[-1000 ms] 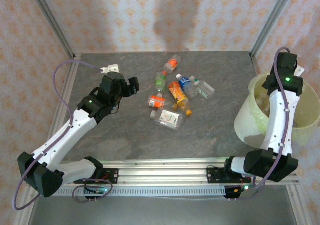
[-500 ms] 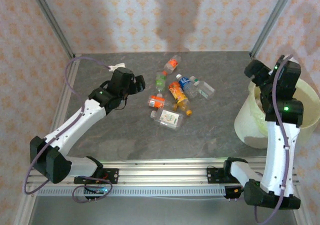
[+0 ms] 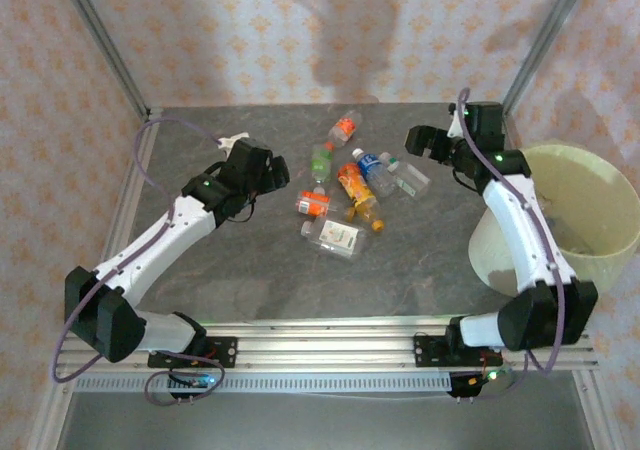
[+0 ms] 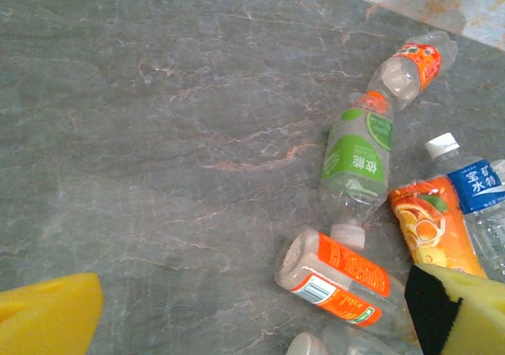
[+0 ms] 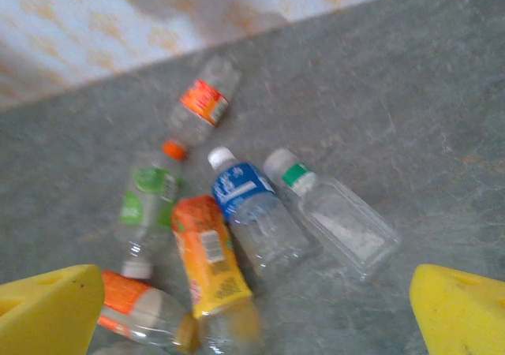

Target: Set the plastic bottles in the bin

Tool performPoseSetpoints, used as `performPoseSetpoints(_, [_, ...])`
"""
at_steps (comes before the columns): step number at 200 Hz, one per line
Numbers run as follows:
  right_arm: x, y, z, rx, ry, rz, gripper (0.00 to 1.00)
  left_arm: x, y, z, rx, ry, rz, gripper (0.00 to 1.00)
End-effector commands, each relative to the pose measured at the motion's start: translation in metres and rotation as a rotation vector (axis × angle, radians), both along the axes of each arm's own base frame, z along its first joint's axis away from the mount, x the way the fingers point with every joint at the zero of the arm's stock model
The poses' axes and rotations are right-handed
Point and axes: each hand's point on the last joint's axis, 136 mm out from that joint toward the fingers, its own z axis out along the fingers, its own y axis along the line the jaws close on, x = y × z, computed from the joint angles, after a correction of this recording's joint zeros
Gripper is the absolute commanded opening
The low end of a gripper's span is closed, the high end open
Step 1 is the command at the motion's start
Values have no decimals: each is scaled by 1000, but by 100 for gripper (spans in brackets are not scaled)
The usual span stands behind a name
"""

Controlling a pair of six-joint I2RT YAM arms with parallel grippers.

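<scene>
The clear green-banded bottle lies slanted below, so the robot's right gripper should next lower and turn its open fingers to line up on both sides of the body of the clear green-banded bottle [image 5: 339, 213], then close.
Several plastic bottles lie in a loose cluster mid-table: one with an orange label [image 3: 313, 203], a clear square one [image 3: 332, 236], an orange juice one [image 3: 357, 192], a green-label one [image 3: 321, 160] and a blue-label one [image 3: 372, 167]. My left gripper [image 3: 275, 170] hovers open just left of them, and nothing lies between its yellow pads [image 4: 47, 323]. My right gripper [image 3: 418, 142] is open above the cluster's right side, over the blue-label bottle [image 5: 252, 213] and a clear green-banded bottle [image 5: 339, 213]. The pale yellow-green bin [image 3: 495, 240] stands at the right edge.
A red-orange-label bottle [image 3: 345, 126] lies furthest back in the cluster. Metal frame posts [image 3: 100, 50] rise at the table's back corners, in front of patterned walls. The aluminium rail [image 3: 330, 355] runs along the near edge.
My right arm has swung left from over the bin to the back of the table beside the bottles. The left gripper has edged right, closer to the cluster.
</scene>
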Motion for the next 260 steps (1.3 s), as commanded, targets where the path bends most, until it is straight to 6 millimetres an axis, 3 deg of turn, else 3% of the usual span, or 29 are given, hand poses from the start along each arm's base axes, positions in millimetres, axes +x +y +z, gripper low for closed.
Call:
performPoseSetpoints(1, [10,3,-21,-151,54,118,99,-18,25,-1,18,-1,88,100])
performPoseSetpoints(22, [4,15,-56,-257,143,353,99,-29,33,-5,9,-3,119,100])
performPoseSetpoints(59, [4,12,-101,-423,254,599,99,-51,46,-11,-3,-3,149,100])
performPoseSetpoints(121, [33,-15,-157,-633,389,686,99,-74,60,-22,-34,-6,196,100])
performPoseSetpoints(173, [59,-17,-199,-709,403,788,100,-77,64,-21,-16,1,204,100])
performPoseSetpoints(219, [62,-12,-216,-677,449,834,82,-78,66,-24,-6,9,210,100])
performPoseSetpoints(260, [55,-14,-201,-691,408,808,64,-72,59,-29,-13,20,196,100])
